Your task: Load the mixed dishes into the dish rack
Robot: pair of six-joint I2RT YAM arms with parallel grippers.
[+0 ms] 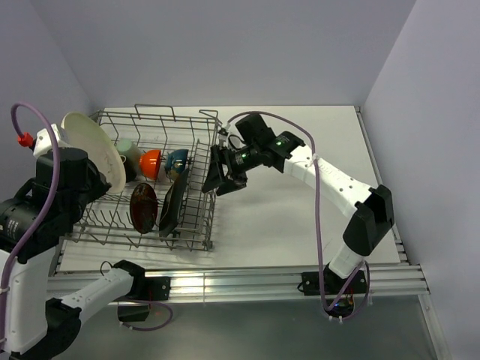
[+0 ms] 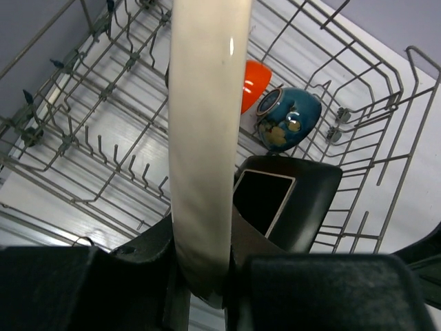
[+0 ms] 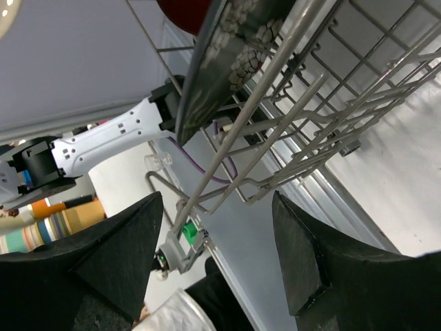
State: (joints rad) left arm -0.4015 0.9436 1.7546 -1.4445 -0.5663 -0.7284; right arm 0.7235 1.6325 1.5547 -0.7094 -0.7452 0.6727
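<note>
The empty pegs of the dish rack lie below my left gripper, to its right in the top view, so it needs to lower toward the red floral plate (image 1: 142,208) and release.
My left gripper (image 1: 96,180) is shut on the rim of the pale cream round plate (image 1: 91,148) and holds it upright above the left end of the dish rack (image 1: 196,225). In the left wrist view the plate (image 2: 207,124) stands edge-on over the rack tines (image 2: 103,148), clamped at the gripper (image 2: 203,276). The rack holds the orange bowl (image 1: 150,163), dark blue bowl (image 1: 178,159), red floral plate (image 1: 142,208) and black square plate (image 1: 173,202). My right gripper (image 1: 222,180) is open and empty at the rack's right side, its fingers (image 3: 310,255) astride the rack wires (image 3: 296,117).
A green cup (image 1: 124,147) sits at the rack's back left. The white table (image 1: 300,217) lies to the right of the rack. Grey walls close in on the left, back and right. An aluminium rail (image 1: 247,281) runs along the near edge.
</note>
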